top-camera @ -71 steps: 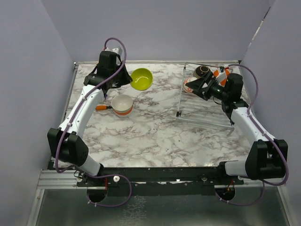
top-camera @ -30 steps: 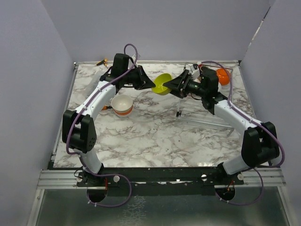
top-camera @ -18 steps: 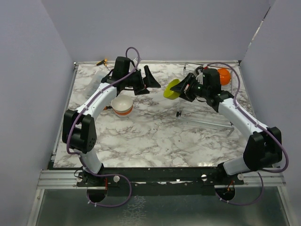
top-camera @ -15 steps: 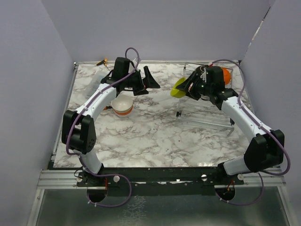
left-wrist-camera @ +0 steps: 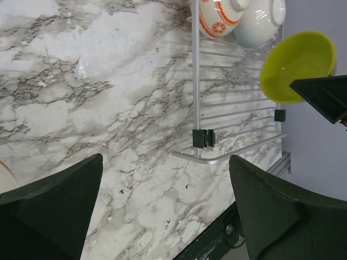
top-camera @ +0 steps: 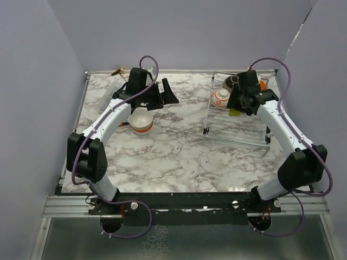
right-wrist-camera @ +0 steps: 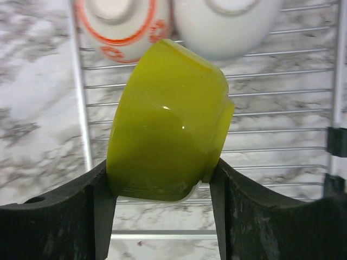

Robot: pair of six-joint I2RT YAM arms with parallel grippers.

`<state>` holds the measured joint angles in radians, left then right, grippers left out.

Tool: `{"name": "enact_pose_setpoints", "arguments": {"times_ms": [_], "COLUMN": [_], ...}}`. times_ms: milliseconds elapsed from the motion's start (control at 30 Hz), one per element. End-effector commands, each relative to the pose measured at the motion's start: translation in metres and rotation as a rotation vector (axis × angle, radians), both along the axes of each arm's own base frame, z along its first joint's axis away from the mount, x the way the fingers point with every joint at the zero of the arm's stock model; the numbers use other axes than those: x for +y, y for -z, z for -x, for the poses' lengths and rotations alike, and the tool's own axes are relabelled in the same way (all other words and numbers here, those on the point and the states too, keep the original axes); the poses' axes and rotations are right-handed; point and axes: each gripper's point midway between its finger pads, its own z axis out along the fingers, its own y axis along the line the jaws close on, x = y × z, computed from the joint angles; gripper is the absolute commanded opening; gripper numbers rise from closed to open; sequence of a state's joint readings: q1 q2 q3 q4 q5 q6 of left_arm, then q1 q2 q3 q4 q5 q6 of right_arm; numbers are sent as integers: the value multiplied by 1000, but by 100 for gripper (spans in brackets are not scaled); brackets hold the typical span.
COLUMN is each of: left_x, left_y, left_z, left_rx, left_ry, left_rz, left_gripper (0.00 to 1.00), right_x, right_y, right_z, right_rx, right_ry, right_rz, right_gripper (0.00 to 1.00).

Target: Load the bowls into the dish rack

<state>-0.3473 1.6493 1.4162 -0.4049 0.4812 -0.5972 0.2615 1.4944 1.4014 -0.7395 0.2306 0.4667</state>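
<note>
The lime green bowl [top-camera: 235,112] comes down in my right gripper next, toward the rack's bar by the grey wall, as the wires along that bar are empty.
My right gripper [right-wrist-camera: 160,174] is shut on the lime green bowl [right-wrist-camera: 168,124], holding it on edge over the silver wire dish rack [right-wrist-camera: 271,130]. From above, only a sliver of that bowl [top-camera: 235,112] shows under the right gripper [top-camera: 238,104]. In the rack [top-camera: 238,130] sit a white bowl with orange pattern [top-camera: 220,97], a dark brown bowl [top-camera: 233,82] and an orange bowl [top-camera: 263,84]. My left gripper [top-camera: 167,95] stands open and empty above the marble. A white bowl with an orange band [top-camera: 141,120] rests just below it.
The left wrist view shows the rack's near corner [left-wrist-camera: 200,154], the patterned bowl [left-wrist-camera: 217,13] and a plain white bowl [left-wrist-camera: 263,19] in it. A small orange-and-black object [top-camera: 116,71] lies at the back-left table edge. Grey walls close in on three sides.
My left gripper opened and let go of the lime green bowl. The right gripper took it and carried it right, over the rack. The left arm drew back slightly.
</note>
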Motion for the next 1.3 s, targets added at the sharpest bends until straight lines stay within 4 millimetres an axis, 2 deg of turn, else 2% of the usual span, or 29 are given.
{"name": "enact_pose_setpoints", "arguments": {"times_ms": [0,133,333,600,933,1267], "left_x": [16,23,29,37,45,47], "left_y": [1,6,12,18,21,23], "left_z": [7,9,13,15,16,17], "left_rx": [-25,-18,-14,-14,-4,9], "left_ry": [-30,-33,-37,-22,-27,-20], "left_rz": [-91,-130,-167,-214,-247,-242], "left_gripper": [99,99,99,99,98,98], "right_x": [-57,-77,-88,-107,-104,-111], "right_y": [17,29,44,65,84,107], "right_z": [16,21,21,17,4,24], "right_rx": [139,225,296,403,460,596], "right_ry": [97,137,143,140,91,67], "right_rz": [313,442,530,697,728,784], "right_gripper": [31,36,45,45,47,51]}}
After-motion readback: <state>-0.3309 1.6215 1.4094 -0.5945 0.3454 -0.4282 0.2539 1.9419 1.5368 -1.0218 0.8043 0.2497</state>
